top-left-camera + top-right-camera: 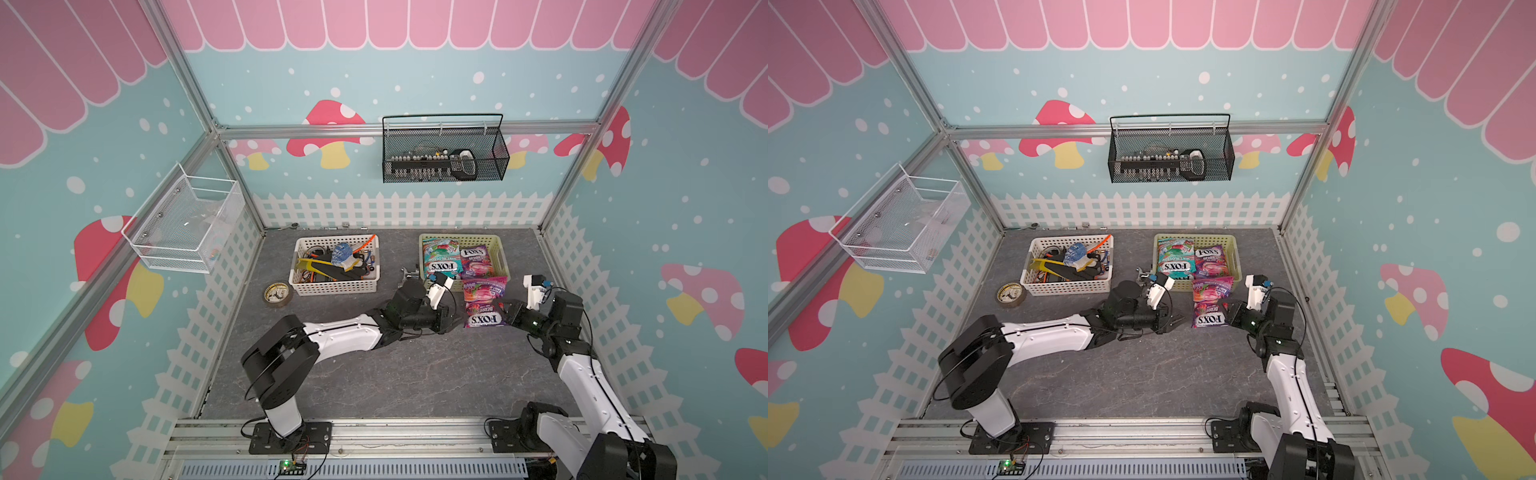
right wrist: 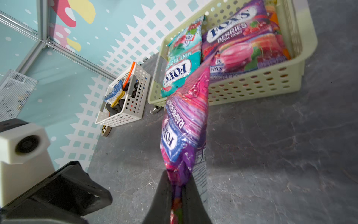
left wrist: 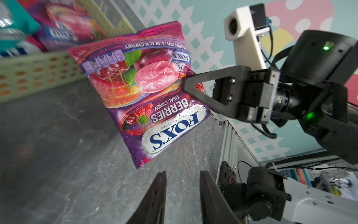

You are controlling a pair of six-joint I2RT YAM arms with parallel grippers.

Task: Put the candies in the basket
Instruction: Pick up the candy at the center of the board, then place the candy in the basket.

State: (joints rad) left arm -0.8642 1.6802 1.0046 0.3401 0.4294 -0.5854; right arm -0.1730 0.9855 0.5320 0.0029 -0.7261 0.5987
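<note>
The bag in my right gripper still hangs outside the basket. I will next carry it outward onto the purple berries bag in the basket (image 1: 477, 260) (image 2: 242, 46) and release it.
My right gripper (image 2: 179, 178) is shut on the edge of a purple FOX'S berries candy bag (image 2: 184, 126), holding it up off the grey table just in front of the pale yellow-green basket (image 2: 251, 83). Both top views show this bag (image 1: 484, 307) (image 1: 1210, 305) between the two grippers. In the left wrist view the right gripper (image 3: 186, 85) pinches the bag's (image 3: 151, 97) side. My left gripper (image 3: 183, 172) (image 1: 455, 322) is open and holds nothing, a short way from the bag's lower corner. In the basket (image 1: 494, 245) lie a teal mint bag (image 1: 440, 257) and a purple berries bag (image 1: 476, 259).
A white perforated basket (image 1: 334, 286) of tools stands left of the yellow-green one, with a tape roll (image 1: 276, 293) beside it. A small metal part (image 1: 409, 274) lies between the baskets. A black wire basket (image 1: 444, 153) hangs on the back wall, a white mesh one (image 1: 183, 224) on the left wall.
</note>
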